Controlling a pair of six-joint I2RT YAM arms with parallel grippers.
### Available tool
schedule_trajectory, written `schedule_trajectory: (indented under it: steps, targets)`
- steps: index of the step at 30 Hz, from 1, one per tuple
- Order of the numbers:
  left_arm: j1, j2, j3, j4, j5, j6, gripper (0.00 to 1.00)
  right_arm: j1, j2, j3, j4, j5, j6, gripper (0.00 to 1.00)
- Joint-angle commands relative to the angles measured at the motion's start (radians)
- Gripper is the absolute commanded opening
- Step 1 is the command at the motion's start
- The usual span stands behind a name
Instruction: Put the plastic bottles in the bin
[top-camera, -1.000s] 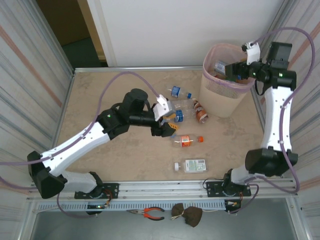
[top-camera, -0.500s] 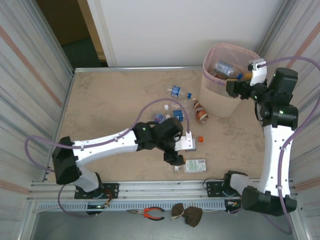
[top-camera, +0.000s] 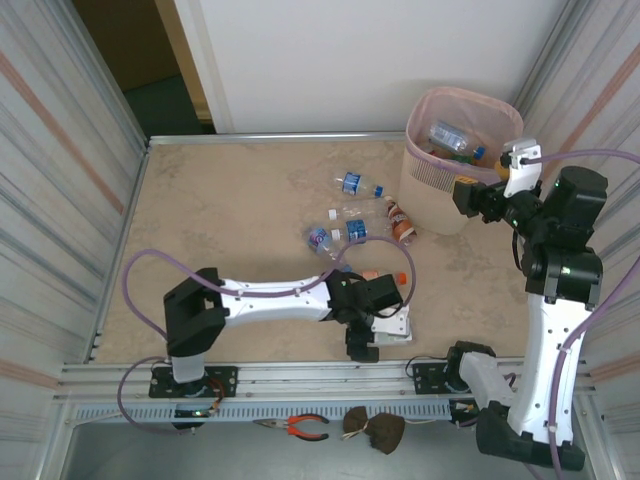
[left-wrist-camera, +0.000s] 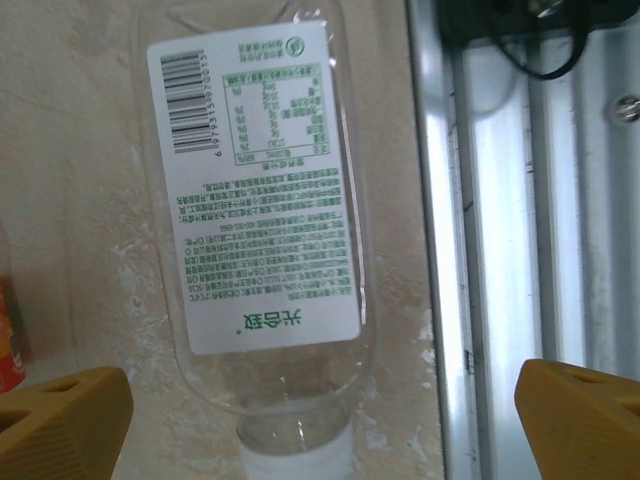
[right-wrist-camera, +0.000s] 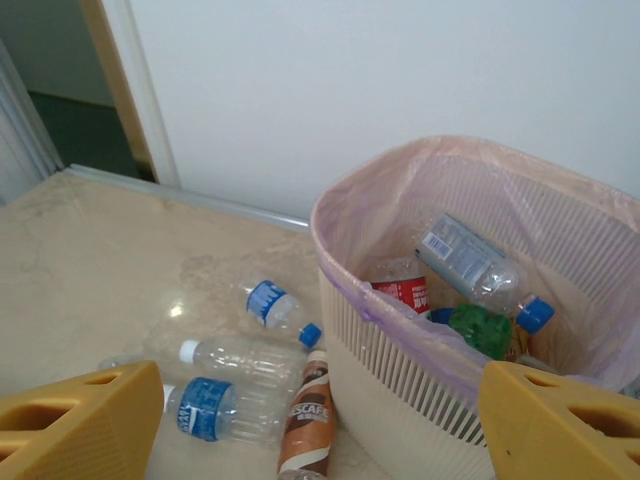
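Note:
I will next move my left gripper down past the cap and neck, around the bottle's white label (top-camera: 388, 328) (left-wrist-camera: 265, 265), and close, as its open fingers span the body's width.
A clear plastic bottle with a white, green-printed label (left-wrist-camera: 260, 200) lies on the table by its near edge. My left gripper (left-wrist-camera: 320, 430) (top-camera: 380, 335) is open over it, one yellow finger (left-wrist-camera: 60, 420) on each side of its neck and white cap. Most of it is covered by that gripper in the top view. The pale pink bin (top-camera: 430, 180) (right-wrist-camera: 400, 340) stands at the far right with several bottles inside. My right gripper (top-camera: 480, 195) (right-wrist-camera: 320, 430) hangs open and empty just beside the bin's right front. Loose bottles lie left of the bin: blue-labelled ones (top-camera: 352, 183) (top-camera: 320, 238), a brown one (top-camera: 400, 222) and an orange-capped one (top-camera: 400, 278).
A metal rail (left-wrist-camera: 500, 200) runs along the table's near edge, right next to the white-label bottle. Corrugated walls stand on both sides of the table. Pliers (top-camera: 300, 428) lie below the rail, off the table. The left half of the tabletop (top-camera: 220, 210) is bare.
My left arm swept from the table's middle down to the near edge, over the white-label bottle. My right gripper drew back from above the bin to its right front side.

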Motion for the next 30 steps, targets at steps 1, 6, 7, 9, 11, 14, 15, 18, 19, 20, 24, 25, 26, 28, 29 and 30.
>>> schedule_trajectory:
  steps: [1,6,7,9,11,14,15,18,19,20,24,25,26,28,29,30]
  targets:
    - [-0.001,0.038,0.038,-0.008,-0.047,0.022,0.99,0.006,-0.020,0.002,-0.026,-0.007,0.021,0.82]
    - [-0.001,0.094,0.056,0.016,-0.049,0.018,0.99,0.017,-0.035,0.003,-0.034,-0.006,0.016,0.83]
    - [-0.001,0.105,0.059,0.019,-0.044,0.015,0.99,0.019,-0.038,0.003,-0.035,-0.006,0.013,0.83]
    - [-0.001,0.127,0.065,0.023,-0.038,0.012,0.98,0.023,-0.043,0.002,-0.035,-0.004,0.014,0.83]
    - [-0.001,0.144,0.066,0.028,-0.035,0.009,0.97,0.027,-0.043,0.003,-0.037,-0.006,0.009,0.83]
    - [-0.001,0.168,0.068,0.034,-0.026,0.009,0.93,0.033,-0.046,-0.001,-0.038,-0.003,0.004,0.83]
    - [-0.002,0.174,0.071,0.035,-0.026,0.007,0.91,0.036,-0.048,-0.001,-0.040,-0.001,0.002,0.83]
    - [-0.001,0.181,0.069,0.042,-0.027,0.002,0.86,0.039,-0.052,-0.001,-0.040,0.000,-0.003,0.83]
    - [-0.001,0.183,0.067,0.044,-0.028,0.001,0.84,0.040,-0.053,-0.001,-0.040,0.000,-0.002,0.83]
    - [-0.001,0.184,0.066,0.046,-0.031,0.002,0.83,0.042,-0.054,-0.003,-0.041,-0.001,-0.003,0.83]
    - [0.000,0.188,0.066,0.050,-0.031,0.000,0.73,0.046,-0.055,-0.003,-0.045,0.002,-0.012,0.83]
    - [-0.001,0.186,0.065,0.050,-0.031,0.000,0.70,0.048,-0.055,-0.003,-0.046,0.005,-0.012,0.83]
    - [0.000,0.187,0.066,0.050,-0.031,0.001,0.68,0.049,-0.056,-0.003,-0.047,0.006,-0.013,0.83]
    - [0.003,0.185,0.064,0.052,-0.030,-0.001,0.63,0.051,-0.058,-0.001,-0.048,0.011,-0.016,0.83]
    - [0.004,0.184,0.064,0.051,-0.029,-0.001,0.61,0.051,-0.058,-0.002,-0.049,0.011,-0.016,0.83]
    - [0.006,0.182,0.062,0.052,-0.026,-0.001,0.59,0.051,-0.058,-0.001,-0.049,0.014,-0.016,0.83]
